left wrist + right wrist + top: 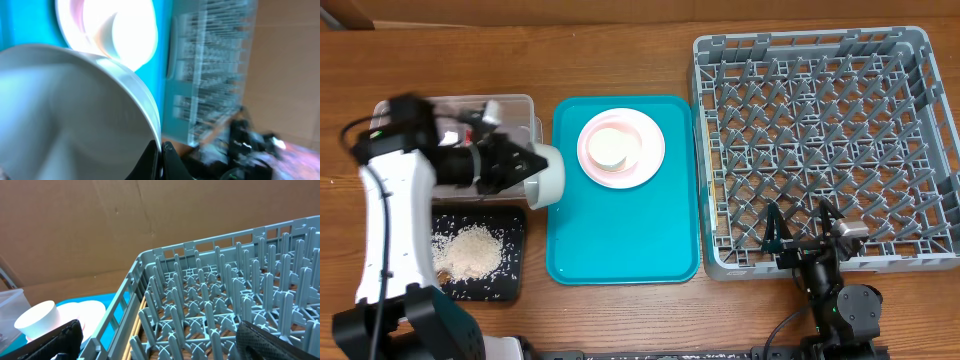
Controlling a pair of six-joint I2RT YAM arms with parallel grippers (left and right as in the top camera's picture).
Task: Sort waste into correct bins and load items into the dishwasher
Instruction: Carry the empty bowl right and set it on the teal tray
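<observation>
The left gripper moves down across to the teal tray's bare near part next and releases the bowl [546,178]. That part lies below and to the gripper's right in the overhead view.
My left gripper [525,165] is shut on the rim of the pale grey bowl [546,178], which is held tipped on its side between the clear tub [515,104] and the teal tray. In the left wrist view the fingers [161,154] pinch the bowl's rim [65,110]. The pink plate [645,150] lies on the teal tray with the white cup [612,147] on it. Brownish scraps with rice grains [470,250] lie in the black tray [513,262]. My right gripper [805,228] is open and empty over the front edge of the grey dish rack [825,140]. Napkin and wrapper are not clearly visible.
The teal tray [620,240] lies between the bins and the rack. My left arm covers most of the clear tub. The right wrist view shows the rack's pegs [225,305], the cup [37,320] and the plate [87,312] beyond its wall.
</observation>
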